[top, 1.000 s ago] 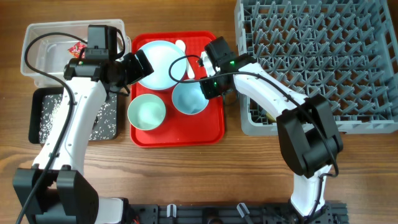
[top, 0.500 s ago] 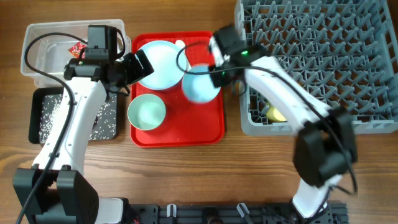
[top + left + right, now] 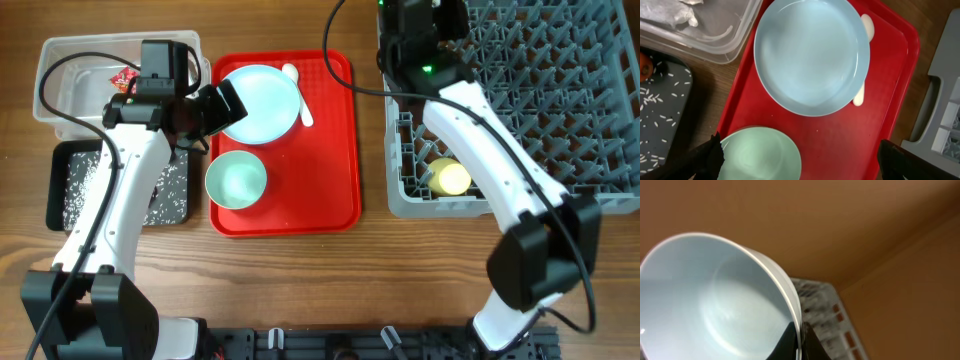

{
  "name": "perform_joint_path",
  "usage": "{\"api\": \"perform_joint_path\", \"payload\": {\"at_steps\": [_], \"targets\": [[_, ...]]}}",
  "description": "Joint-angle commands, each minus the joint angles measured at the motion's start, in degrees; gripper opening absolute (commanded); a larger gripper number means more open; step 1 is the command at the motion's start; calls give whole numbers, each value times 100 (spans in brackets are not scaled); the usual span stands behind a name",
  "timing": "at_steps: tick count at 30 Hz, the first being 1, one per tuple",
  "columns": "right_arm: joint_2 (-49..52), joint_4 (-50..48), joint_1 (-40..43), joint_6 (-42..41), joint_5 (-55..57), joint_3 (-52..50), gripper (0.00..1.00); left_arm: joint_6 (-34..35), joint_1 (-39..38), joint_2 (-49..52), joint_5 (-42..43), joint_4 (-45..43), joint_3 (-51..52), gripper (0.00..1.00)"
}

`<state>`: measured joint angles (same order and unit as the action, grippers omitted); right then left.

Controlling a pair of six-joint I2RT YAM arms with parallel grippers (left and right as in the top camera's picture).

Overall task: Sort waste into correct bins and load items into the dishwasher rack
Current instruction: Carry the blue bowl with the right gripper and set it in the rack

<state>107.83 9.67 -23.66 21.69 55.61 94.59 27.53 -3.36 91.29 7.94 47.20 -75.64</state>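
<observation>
The bowl is hanging tilted above the grey rack, so I will next lower my right gripper toward the rack's far corner by the red tray and let go of the bowl's rim.
My right gripper is shut on the rim of the pale blue bowl and holds it tilted in the air. In the overhead view it is over the far left corner of the grey rack, and the bowl is hidden there. A yellow cup lies in the rack. My left gripper is open and empty above the red tray, over the pale blue plate and the light green bowl. A white spoon lies by the plate.
The clear tub at the far left holds a red-and-white wrapper and white tissue. The black tray in front of it holds rice grains and something orange. The rack's handle edge is right of the red tray.
My right gripper has lifted the pale blue bowl off the red tray and carried it up and right to the rack's far left corner. The left arm has not moved.
</observation>
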Motion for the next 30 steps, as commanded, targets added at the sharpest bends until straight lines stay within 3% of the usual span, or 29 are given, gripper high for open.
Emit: {"api": "perform_joint_path", "payload": {"at_steps": [1,9,30], "targets": [[378,-424,66,1576,444,17,5,-4,15,2,-55,-4,-76,100],[1228,-498,175,2490,905,17,4,-4,15,2,-55,-4,-76,100],[1561,-911,140,2444,756,-131,4,-7,15,2,-55,-2,-76,100]]}}
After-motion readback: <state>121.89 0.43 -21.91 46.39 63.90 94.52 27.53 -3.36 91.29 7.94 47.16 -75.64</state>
